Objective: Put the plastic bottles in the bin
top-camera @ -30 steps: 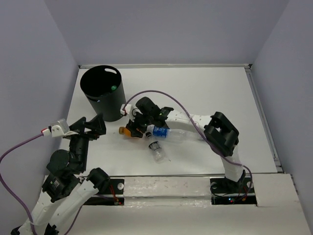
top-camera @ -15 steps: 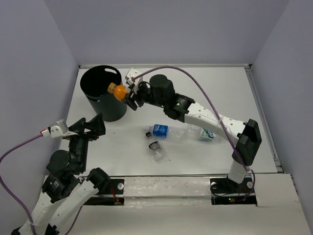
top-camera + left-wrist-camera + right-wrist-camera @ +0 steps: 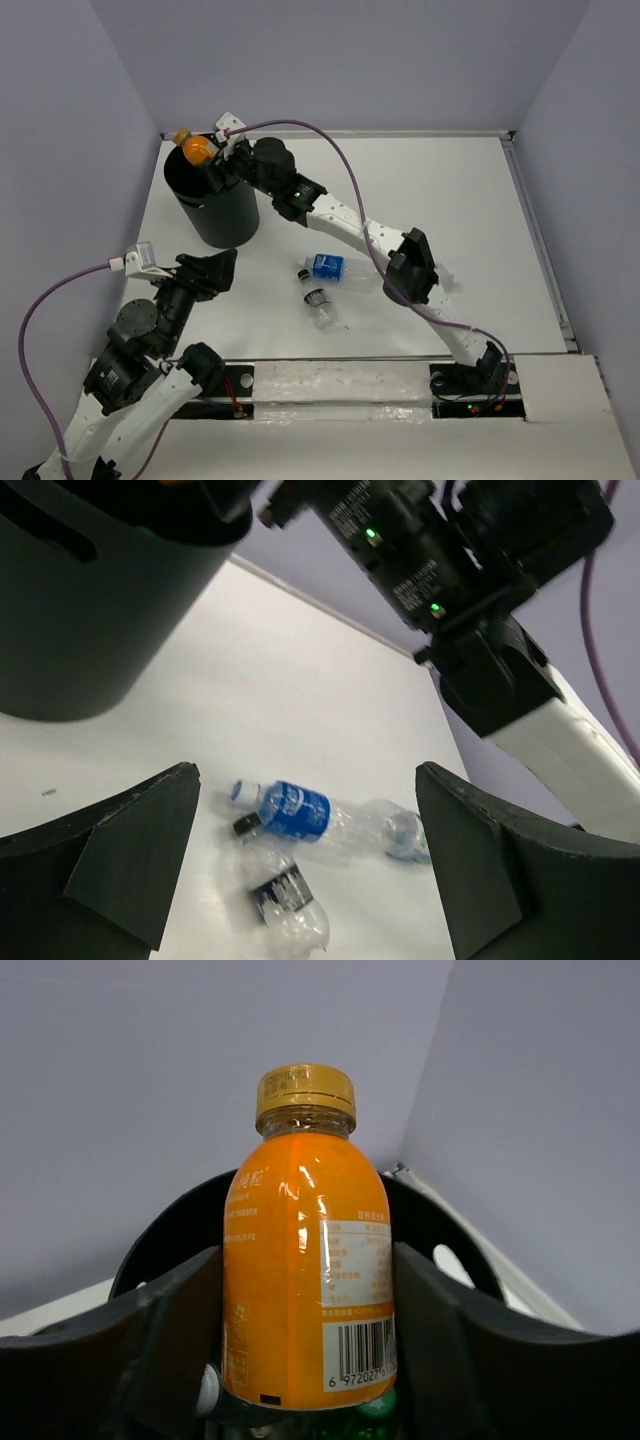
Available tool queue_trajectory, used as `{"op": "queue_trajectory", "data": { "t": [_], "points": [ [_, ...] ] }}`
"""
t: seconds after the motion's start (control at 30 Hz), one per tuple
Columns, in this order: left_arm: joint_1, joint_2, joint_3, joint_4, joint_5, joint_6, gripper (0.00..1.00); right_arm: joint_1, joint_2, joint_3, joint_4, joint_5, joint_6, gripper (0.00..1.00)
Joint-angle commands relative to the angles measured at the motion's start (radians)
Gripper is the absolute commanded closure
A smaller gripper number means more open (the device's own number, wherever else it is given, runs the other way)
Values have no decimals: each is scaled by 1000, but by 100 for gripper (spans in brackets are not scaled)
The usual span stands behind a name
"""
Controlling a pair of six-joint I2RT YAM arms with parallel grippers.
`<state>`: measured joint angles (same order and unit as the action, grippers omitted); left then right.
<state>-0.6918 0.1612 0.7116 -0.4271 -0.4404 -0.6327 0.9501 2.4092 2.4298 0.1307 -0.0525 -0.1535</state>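
Next I will move my left gripper across and down onto the dark-capped clear bottle's black-labelled middle (image 3: 316, 298) (image 3: 282, 889), as that bottle lies below and to the gripper's right in the top view.
My right gripper (image 3: 205, 160) is shut on the orange bottle (image 3: 194, 148) and holds it over the open mouth of the black bin (image 3: 212, 200). In the right wrist view the orange bottle (image 3: 305, 1280) sits between the fingers above the bin (image 3: 440, 1230), with a green bottle (image 3: 375, 1415) inside below it. A clear bottle with a blue label (image 3: 340, 270) and a dark-capped clear bottle (image 3: 320, 308) lie on the table. My left gripper (image 3: 222, 272) is open and empty; its view shows the blue-label bottle (image 3: 300, 810) and the dark-capped one (image 3: 285, 895) ahead.
The white table (image 3: 420, 190) has raised rims at the back and right. The right arm (image 3: 340, 220) stretches across the table's middle. Another clear bottle (image 3: 435, 280) lies partly hidden under the right arm's elbow. Purple walls surround the table.
My right gripper has lifted the orange bottle from the table beside the bin and carried it up and left over the bin's mouth. The left gripper has shifted a little to the right.
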Motion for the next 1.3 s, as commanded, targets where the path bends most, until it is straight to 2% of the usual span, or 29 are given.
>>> {"op": "queue_trajectory", "data": {
  "t": [0.0, 0.07, 0.23, 0.4, 0.43, 0.5, 0.6, 0.73, 0.87, 1.1, 1.27],
  "points": [
    [6, 43, -1, -61, 155, -133, 1, -16, 13, 98, 70, -24, 43, 8],
    [6, 63, -26, -61, 178, -148, 1, -25, -66, -7, 120, -33, 57, 5],
    [6, 182, -98, 51, 310, -154, 1, -34, -267, -270, 202, -35, 86, 8],
    [3, 363, -201, 220, 471, -163, 1, -54, -534, -663, 271, 42, 129, 12],
    [2, 391, -231, 244, 486, -166, 1, -54, -629, -815, 291, 46, 143, 12],
    [-6, 452, -265, 295, 488, -176, 1, -63, -720, -1022, 305, 92, 196, 12],
    [-20, 503, -273, 321, 459, -176, 1, -63, -873, -1246, 319, 129, 250, 12],
    [-58, 599, -273, 358, 407, -179, 1, -73, -1008, -1435, 311, 149, 327, 12],
    [-119, 695, -287, 424, 382, -209, 1, -73, -1094, -1553, 270, 126, 367, 12],
    [-166, 836, -296, 514, 335, -236, 1, -73, -1237, -1683, 163, 94, 394, 13],
    [-166, 891, -291, 550, 295, -236, 1, -73, -1266, -1735, 112, 63, 399, 14]
  ]
}}
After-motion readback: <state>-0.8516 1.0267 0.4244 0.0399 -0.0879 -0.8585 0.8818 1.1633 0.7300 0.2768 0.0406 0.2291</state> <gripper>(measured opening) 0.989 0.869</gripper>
